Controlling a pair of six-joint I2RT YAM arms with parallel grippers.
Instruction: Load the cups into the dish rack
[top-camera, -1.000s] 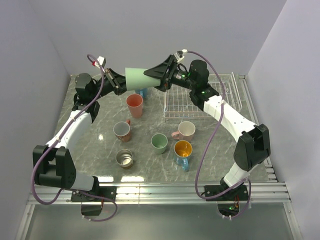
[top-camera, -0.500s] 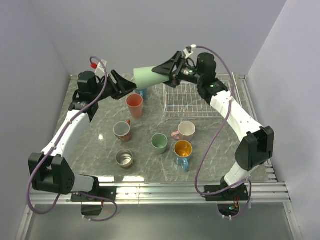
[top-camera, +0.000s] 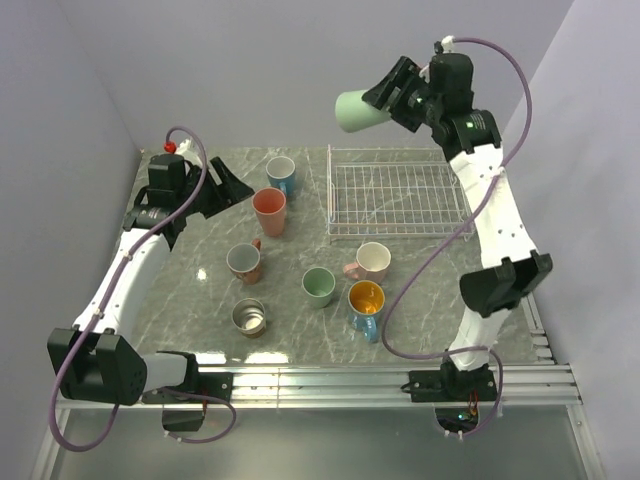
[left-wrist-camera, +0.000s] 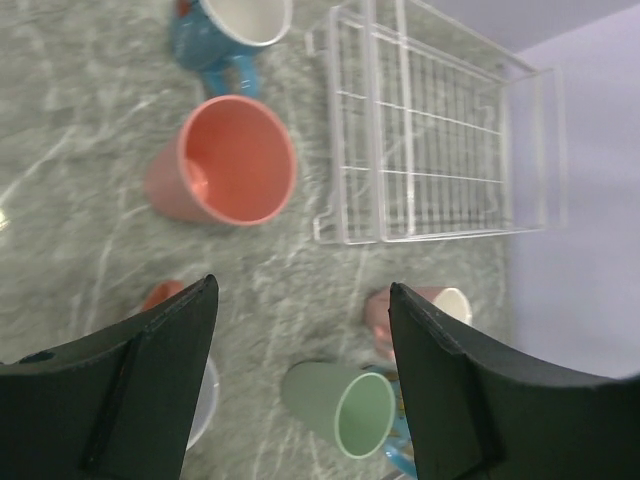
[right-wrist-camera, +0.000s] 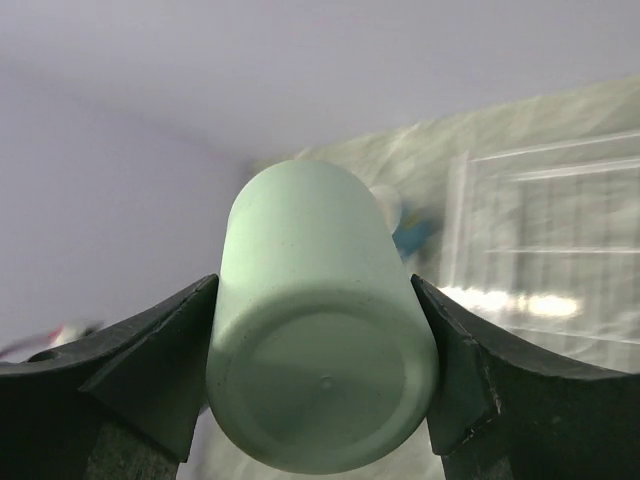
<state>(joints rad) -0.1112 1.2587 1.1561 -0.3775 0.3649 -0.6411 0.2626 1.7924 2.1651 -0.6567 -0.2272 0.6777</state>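
My right gripper lowers the cup, tipped opening down, to the rack's empty far corner, below the gripper and to its left in the top view, next and releases.
My right gripper (top-camera: 388, 96) is shut on a mint green cup (top-camera: 354, 111), held on its side high above the back left corner of the dish rack (top-camera: 331, 192). In the right wrist view both fingers press the cup's (right-wrist-camera: 315, 310) sides, its base towards the camera. My left gripper (top-camera: 236, 187) is open and empty, low at the back left near the salmon pink cup (top-camera: 269, 210) and the blue cup (top-camera: 281, 175). On the table stand the brown (top-camera: 244, 263), steel (top-camera: 248, 317), second mint green (top-camera: 318, 286), pale pink (top-camera: 372, 261) and gold-lined blue (top-camera: 365, 300) cups.
The white wire rack (left-wrist-camera: 430, 140) holds nothing and lies at the back right, close to the right wall. The left wrist view looks down on the salmon cup (left-wrist-camera: 235, 160), with the mint cup (left-wrist-camera: 340, 408) between the open fingers far below. Grey walls close in the back and sides.
The left gripper opened, let go of the mint green cup and drew back left. The right arm carried the cup to the right and back, above the rack.
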